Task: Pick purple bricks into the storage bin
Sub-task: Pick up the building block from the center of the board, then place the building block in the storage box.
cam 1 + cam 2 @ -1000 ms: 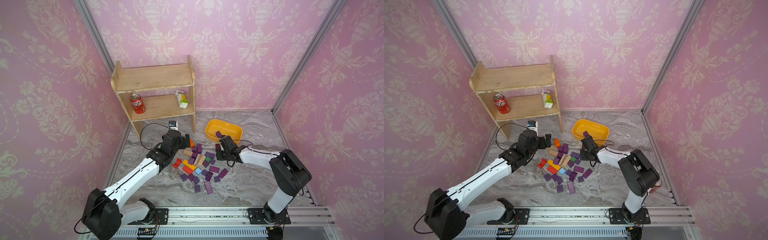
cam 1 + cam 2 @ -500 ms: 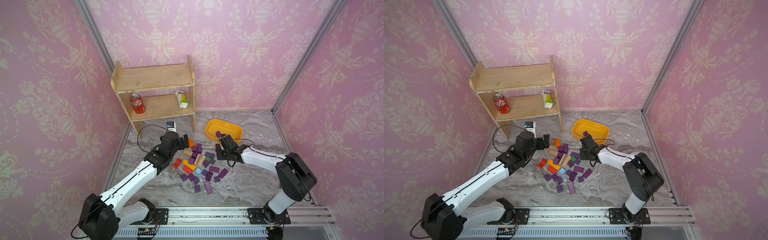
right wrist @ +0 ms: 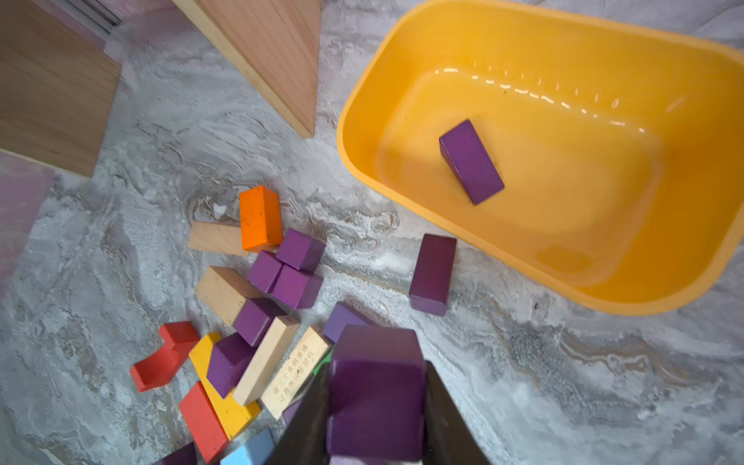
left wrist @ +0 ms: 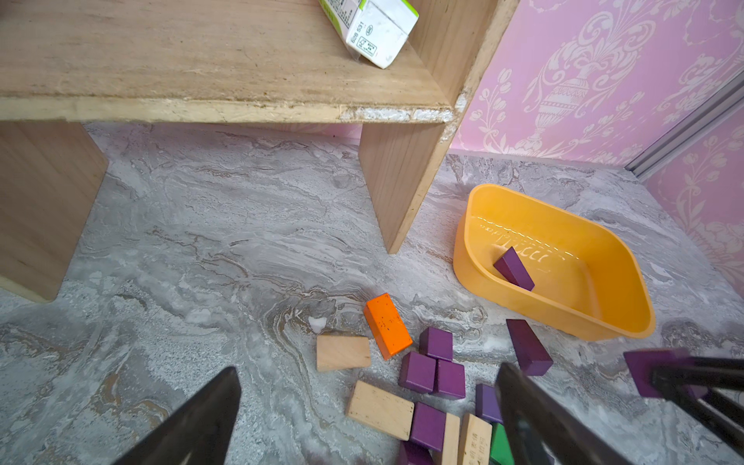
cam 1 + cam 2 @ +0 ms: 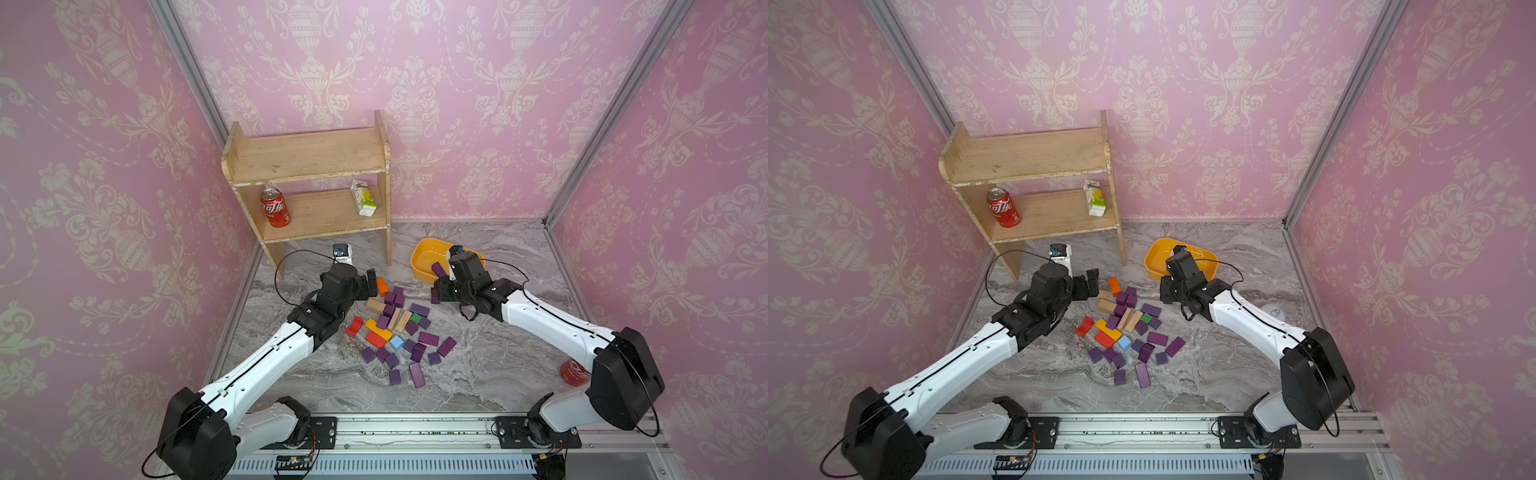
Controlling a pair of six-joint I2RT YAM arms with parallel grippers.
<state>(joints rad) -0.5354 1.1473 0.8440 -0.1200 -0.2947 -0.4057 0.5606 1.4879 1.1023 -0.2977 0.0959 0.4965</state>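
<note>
My right gripper carries the purple brick outward past the bin's near side next and releases it in the open inside of the yellow storage bin.
Several purple bricks (image 5: 428,338) (image 5: 1157,338) lie mixed with other blocks in a heap on the marble floor. The yellow storage bin (image 5: 419,257) (image 5: 1152,262) (image 4: 628,318) (image 3: 362,80) stands behind the heap with one purple brick (image 3: 471,161) (image 4: 514,268) inside. Another purple bar (image 3: 432,273) (image 4: 527,346) lies just outside its near wall. My right gripper (image 3: 376,370) (image 5: 441,289) is shut on a purple brick (image 3: 376,390), held above the floor short of the bin. My left gripper (image 4: 368,374) (image 5: 368,282) stands open at the heap's far left edge, holding nothing.
A wooden shelf (image 5: 307,158) at the back left carries a cola can (image 5: 274,208) and a carton (image 5: 363,198); its leg (image 4: 398,181) stands near the bin. Orange (image 5: 382,286), tan, red, yellow, blue and green blocks share the heap. A red can (image 5: 573,372) stands by the right arm.
The right arm's elbow has swung out to the right while its gripper stays near the bin with the brick. The left gripper has shifted only slightly.
</note>
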